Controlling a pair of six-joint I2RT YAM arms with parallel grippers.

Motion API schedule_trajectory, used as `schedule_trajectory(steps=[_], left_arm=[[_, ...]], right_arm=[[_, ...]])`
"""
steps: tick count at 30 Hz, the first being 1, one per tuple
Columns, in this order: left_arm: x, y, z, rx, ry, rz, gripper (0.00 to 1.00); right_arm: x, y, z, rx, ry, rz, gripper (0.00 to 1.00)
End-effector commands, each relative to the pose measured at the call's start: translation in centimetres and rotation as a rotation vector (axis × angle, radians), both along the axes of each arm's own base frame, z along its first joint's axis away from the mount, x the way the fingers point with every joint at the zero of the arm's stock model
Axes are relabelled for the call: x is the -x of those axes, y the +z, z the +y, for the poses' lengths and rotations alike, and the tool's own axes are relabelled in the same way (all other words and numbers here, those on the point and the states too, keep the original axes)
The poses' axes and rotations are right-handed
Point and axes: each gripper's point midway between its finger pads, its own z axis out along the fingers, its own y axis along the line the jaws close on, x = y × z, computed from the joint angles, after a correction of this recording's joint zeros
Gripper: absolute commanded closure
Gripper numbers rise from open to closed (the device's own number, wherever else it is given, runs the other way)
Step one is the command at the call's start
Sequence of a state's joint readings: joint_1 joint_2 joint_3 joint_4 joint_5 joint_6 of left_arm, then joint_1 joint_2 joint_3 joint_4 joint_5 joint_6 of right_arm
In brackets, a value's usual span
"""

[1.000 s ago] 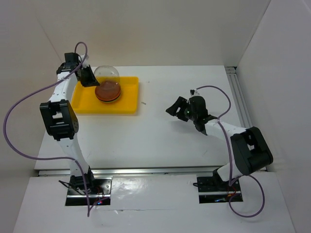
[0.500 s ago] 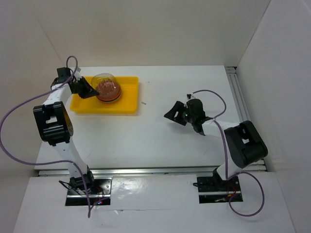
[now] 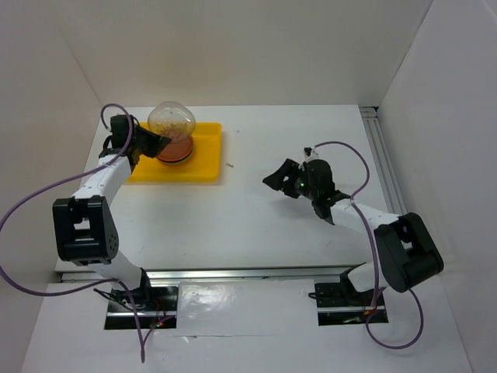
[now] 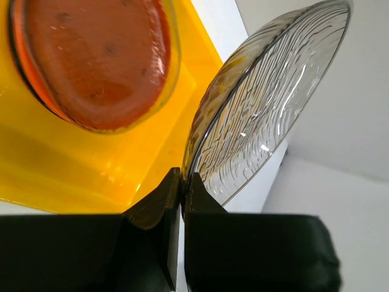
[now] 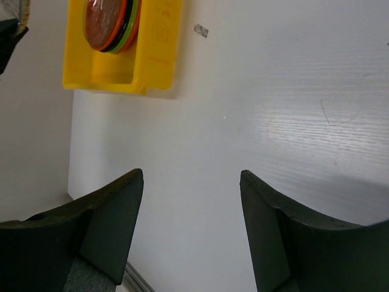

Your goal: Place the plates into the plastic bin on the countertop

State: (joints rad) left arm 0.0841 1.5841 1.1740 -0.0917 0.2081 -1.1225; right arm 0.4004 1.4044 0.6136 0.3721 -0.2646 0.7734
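My left gripper should bring the tilted glass plate down toward the orange-topped stack in the yellow plastic bin [image 3: 198,172], because the plate is still hanging above it.
My left gripper [image 3: 155,142] is shut on the rim of a clear ribbed glass plate [image 3: 172,120]. It holds the plate tilted on edge over the far part of the yellow plastic bin [image 3: 198,172]. The left wrist view shows both fingertips pinching the plate [image 4: 267,103] at its lower rim, with my left gripper [image 4: 182,188] above the bin's wall [image 4: 61,176]. A stack of plates [image 3: 177,149] with orange on top lies in the bin, under a clear rim [image 4: 91,61]. My right gripper [image 3: 278,175] is open and empty above the white countertop [image 5: 273,91], far from the bin [image 5: 155,55].
A small dark scrap [image 3: 230,165] lies on the countertop just right of the bin. A metal rail [image 3: 380,155] runs along the right edge. White walls close in the left, back and right sides.
My left arm has swung its elbow down and toward the front, and the gripper now reaches the bin from the left. The glass plate stays gripped and has tipped more upright. The right gripper shifted slightly.
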Motion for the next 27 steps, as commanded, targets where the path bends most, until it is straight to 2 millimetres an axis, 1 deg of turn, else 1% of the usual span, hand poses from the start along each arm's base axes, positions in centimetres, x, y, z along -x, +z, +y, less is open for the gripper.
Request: schedule_trajectory(steps=[1,2,3,4,7,8,11,13,14,15,17,19,20,21,22,23,24,26,27], left_arm=[[-1.9,-0.3,2.7,0.078,0.139,-0.018,1.00],[-2.0,-0.8,3.6,0.084,0.151,-0.008,1.00],[-2.5,-1.1,3.8,0.094,0.145,-0.011,1.00],[-2.8,-1.0,3.5,0.104,0.128,-0.012,1.00],[-2.9,-1.9,3.8,0.099,0.117,0.029,1.00],[-2.9,-1.9,3.8,0.099,0.117,0.029,1.00],[-3.2,-3.4,3.5,0.118,0.098,0.073,1.00],[-2.9,-4.6,3.4,0.124,0.101,0.124,1.00],[-2.9,-4.6,3.3,0.129,0.094,0.124,1.00],[-3.0,-4.6,3.3,0.136,0.098,0.118,1.00],[-3.0,-4.6,3.3,0.143,0.104,0.120,1.00],[-2.6,-5.3,3.2,0.156,0.111,0.162,1.00],[-2.6,-5.3,3.2,0.156,0.111,0.162,0.98],[-2.5,-5.5,3.1,0.157,0.112,0.173,0.88],[-2.6,-5.5,3.2,0.155,0.111,0.159,0.84],[-2.6,-5.1,3.0,0.159,0.103,0.143,0.82],[-2.8,-4.9,3.0,0.166,0.108,0.134,0.77],[-2.8,-4.9,3.0,0.166,0.108,0.134,0.71],[-2.7,-4.8,2.3,0.174,0.085,0.134,0.70]], right_arm=[[0.4,0.7,-0.4,0.014,-0.012,-0.032,0.28],[0.6,0.8,-0.5,0.014,-0.012,-0.030,0.28],[0.6,0.8,-0.5,0.022,-0.008,-0.036,0.28],[0.4,0.8,-0.6,0.026,-0.018,-0.038,0.28],[0.5,0.6,-0.7,0.030,-0.018,-0.030,0.28],[0.5,0.6,-0.7,0.030,-0.018,-0.030,0.28],[0.7,0.6,-0.4,0.030,-0.009,-0.030,0.28],[0.6,0.5,-0.5,0.033,-0.017,-0.031,0.28],[0.6,1.0,-0.5,0.028,-0.017,-0.042,0.28],[0.9,0.5,-0.6,0.033,-0.017,-0.033,0.28],[0.9,1.0,-0.8,0.033,-0.027,-0.042,0.28],[0.9,0.7,-1.0,0.047,-0.032,-0.039,0.28],[0.9,0.7,-1.0,0.047,-0.032,-0.039,0.28],[0.9,0.7,-1.0,0.047,-0.032,-0.039,0.28],[0.9,1.1,-1.0,0.044,-0.032,-0.048,0.28],[0.9,1.1,-1.0,0.044,-0.032,-0.048,0.28],[0.9,1.1,-1.0,0.044,-0.032,-0.048,0.28],[1.0,0.9,-1.0,0.047,-0.032,-0.039,0.28],[1.0,0.9,-1.0,0.047,-0.032,-0.039,0.28]])
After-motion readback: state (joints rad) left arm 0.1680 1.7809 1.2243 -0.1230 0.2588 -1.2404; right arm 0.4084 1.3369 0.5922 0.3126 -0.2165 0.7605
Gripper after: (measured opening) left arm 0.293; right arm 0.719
